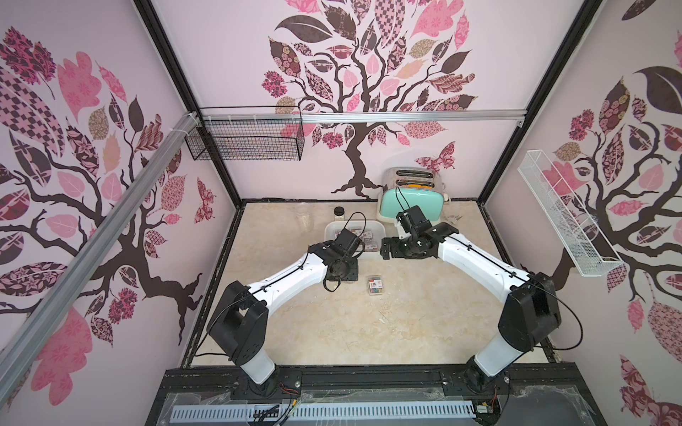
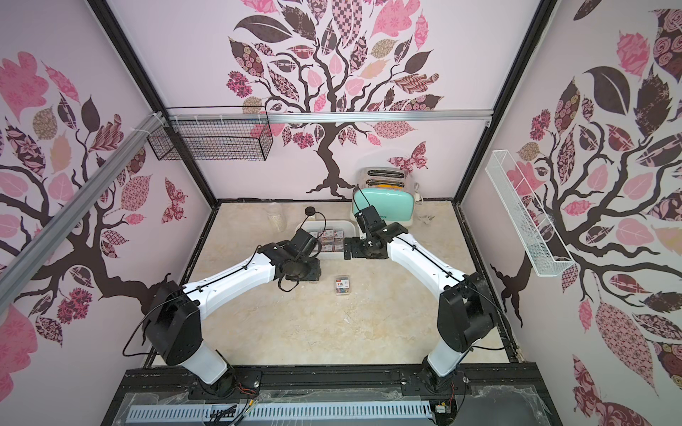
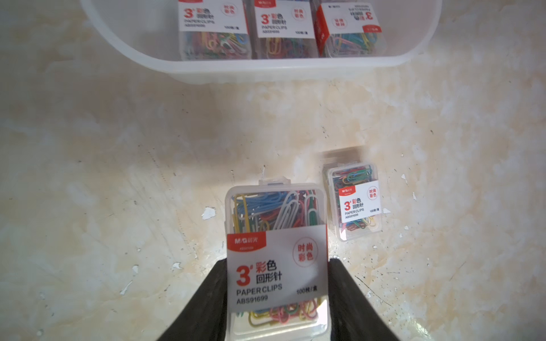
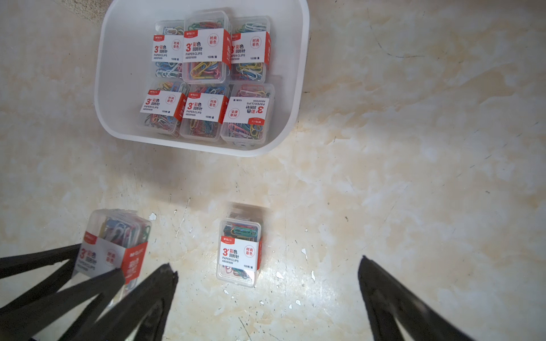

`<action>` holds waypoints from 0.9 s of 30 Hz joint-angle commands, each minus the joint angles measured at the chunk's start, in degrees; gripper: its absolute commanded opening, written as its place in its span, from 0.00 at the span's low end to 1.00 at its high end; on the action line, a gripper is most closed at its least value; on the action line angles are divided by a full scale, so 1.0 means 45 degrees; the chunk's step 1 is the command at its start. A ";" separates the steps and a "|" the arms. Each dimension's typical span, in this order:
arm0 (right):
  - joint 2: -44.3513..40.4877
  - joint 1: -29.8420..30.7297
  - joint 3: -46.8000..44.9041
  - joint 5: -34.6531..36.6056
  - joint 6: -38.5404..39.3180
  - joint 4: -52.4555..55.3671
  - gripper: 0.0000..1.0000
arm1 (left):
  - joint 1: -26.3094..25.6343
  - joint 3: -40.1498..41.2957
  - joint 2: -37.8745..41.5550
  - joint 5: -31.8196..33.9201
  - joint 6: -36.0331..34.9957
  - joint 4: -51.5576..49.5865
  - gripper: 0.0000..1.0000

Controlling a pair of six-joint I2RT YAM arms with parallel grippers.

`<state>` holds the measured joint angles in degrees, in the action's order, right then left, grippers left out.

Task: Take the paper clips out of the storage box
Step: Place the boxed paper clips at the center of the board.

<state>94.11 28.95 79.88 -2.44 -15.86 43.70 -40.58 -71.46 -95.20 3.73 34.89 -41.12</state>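
Observation:
Next, my left gripper moves down and toward the case lying flat, to the bare tabletop close (image 1: 361,287) beside it, and releases, since that spot is empty.
The white storage box (image 4: 118,73) holds several clear cases of paper clips (image 4: 204,56) in two rows; its near wall (image 3: 236,71) also shows in the left wrist view, and its rim (image 1: 334,227) (image 2: 306,224) in both top views. My left gripper (image 3: 277,262) is shut on one case of paper clips (image 3: 276,224), held over the table in front of the box. From the right wrist, that held case (image 4: 113,251) is tilted. Another case (image 1: 375,285) (image 2: 342,287) (image 3: 354,203) (image 4: 240,252) lies flat on the table. My right gripper (image 4: 268,265) hangs open above the table beside that case, holding nothing.
A mint-green toaster (image 1: 409,204) stands behind the box at the back wall. A clear jar (image 1: 305,217) and a black lid (image 1: 339,211) sit at the back left. A black wire basket (image 1: 247,138) and a white wire shelf (image 1: 564,217) hang on the walls.

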 commanded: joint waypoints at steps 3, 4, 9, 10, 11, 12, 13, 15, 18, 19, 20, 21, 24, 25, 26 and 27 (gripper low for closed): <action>-0.0061 -0.0066 -0.0059 0.0272 -0.0196 0.0020 0.99 | -0.0202 0.0450 -0.1001 -0.0338 0.0442 0.1005 0.44; -0.0082 -0.0051 -0.0085 0.0287 -0.0188 0.0015 0.99 | -0.0202 0.0449 -0.1129 -0.0338 0.0519 0.1016 0.44; -0.0180 -0.0066 -0.0267 0.0284 -0.0264 -0.0062 0.99 | -0.0338 0.0433 -0.1572 -0.0578 0.0720 0.1261 0.45; -0.0189 -0.0065 -0.0288 0.0281 -0.0289 -0.0082 0.99 | -0.0361 0.0449 -0.1633 -0.0619 0.0756 0.1264 0.45; -0.0190 -0.0066 -0.0278 0.0251 -0.0301 -0.0083 0.99 | -0.0394 0.0494 -0.1680 -0.0709 0.0795 0.1318 0.46; -0.0190 -0.0056 -0.0311 0.0241 -0.0317 -0.0082 0.99 | -0.0449 0.0578 -0.1713 -0.0769 0.0856 0.1396 0.46; -0.0190 -0.0063 -0.0308 0.0213 -0.0294 -0.0097 0.99 | -0.0486 0.0626 -0.1732 -0.0806 0.0906 0.1443 0.46; -0.0191 -0.0061 -0.0384 0.0228 -0.0304 -0.0139 0.99 | -0.0587 0.0666 -0.1793 -0.0850 0.1004 0.1448 0.47; -0.0228 -0.0066 -0.0463 0.0185 -0.0323 -0.0197 0.99 | -0.0700 0.0695 -0.1872 -0.0819 0.1015 0.1634 0.48; -0.0243 -0.0065 -0.0489 0.0190 -0.0324 -0.0217 0.99 | -0.0709 0.0678 -0.1918 -0.0763 0.1032 0.1656 0.48; -0.0266 -0.0064 -0.0502 0.0190 -0.0339 -0.0220 0.99 | -0.0707 0.0639 -0.1989 -0.0689 0.1054 0.1664 0.49; -0.0282 -0.0066 -0.0488 0.0180 -0.0325 -0.0217 0.99 | -0.0696 0.0590 -0.2079 -0.0594 0.1040 0.1686 0.49; -0.0307 -0.0066 -0.0446 0.0219 -0.0269 -0.0200 0.99 | -0.0690 0.0425 -0.2309 -0.0462 0.0988 0.1799 0.49; -0.0307 -0.0066 -0.0418 0.0248 -0.0232 -0.0200 0.99 | -0.0704 0.0376 -0.2377 -0.0503 0.0916 0.1849 0.50; -0.0288 -0.0066 -0.0389 0.0234 -0.0209 -0.0182 0.99 | -0.0706 0.0336 -0.2462 -0.0590 0.0899 0.1890 0.50; -0.0268 -0.0066 -0.0372 0.0249 -0.0198 -0.0161 0.99 | -0.0707 0.0295 -0.2543 -0.0612 0.0931 0.1891 0.50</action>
<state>94.11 28.95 77.49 -1.87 -16.88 43.22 -43.66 -68.99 -105.43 0.97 39.09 -33.78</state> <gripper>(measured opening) 0.993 0.507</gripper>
